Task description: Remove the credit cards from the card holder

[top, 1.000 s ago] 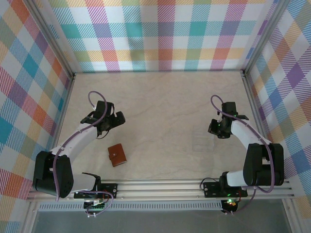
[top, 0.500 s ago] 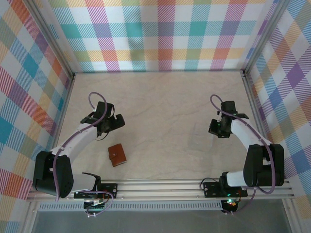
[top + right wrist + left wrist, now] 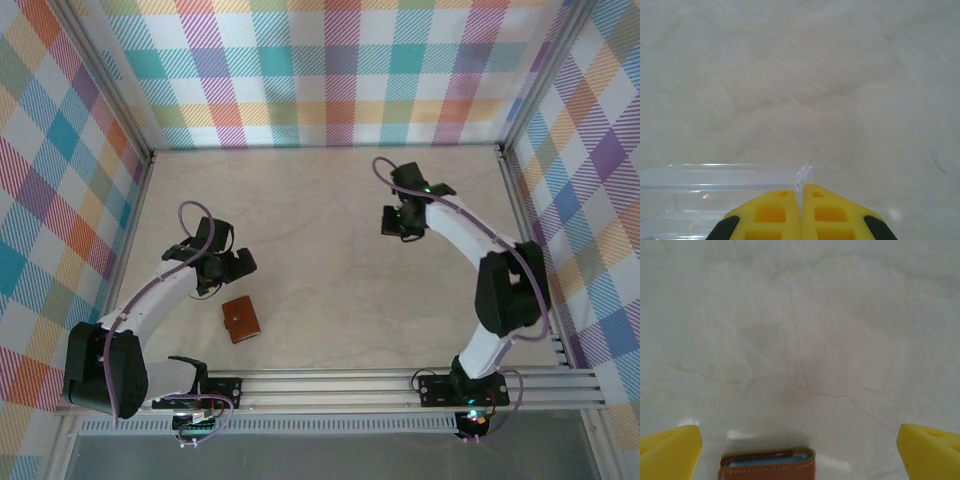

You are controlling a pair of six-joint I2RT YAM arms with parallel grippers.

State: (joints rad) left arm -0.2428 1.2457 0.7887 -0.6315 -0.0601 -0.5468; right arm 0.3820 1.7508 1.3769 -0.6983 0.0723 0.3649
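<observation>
My right gripper will next take the clear plastic box [image 3: 730,175] to the empty tabletop next to the gripper, on the side toward the left gripper, and let go of the box's side.
The card holder [image 3: 239,319], a small reddish-brown leather wallet, lies folded shut on the table near the left arm. In the left wrist view the card holder [image 3: 767,466] sits at the bottom edge, with a bluish-grey layer showing between its leaves. The credit cards are partly visible inside it. My left gripper [image 3: 232,264] hovers just behind the wallet, and the left gripper [image 3: 800,452] has its yellow fingers spread wide open with nothing between them. My right gripper [image 3: 394,222] is at the back middle of the table. The right gripper [image 3: 801,192] is shut on the wall of a clear plastic box [image 3: 730,175].
Plaid walls and aluminium posts [image 3: 150,155] enclose the pale marble table [image 3: 320,280] on three sides. A metal rail [image 3: 330,385] with the arm bases runs along the near edge. The clear box extends left of the right gripper.
The right arm has swung from the right side to the back middle of the table. The left gripper has shifted slightly nearer the wallet. The wallet has not moved.
</observation>
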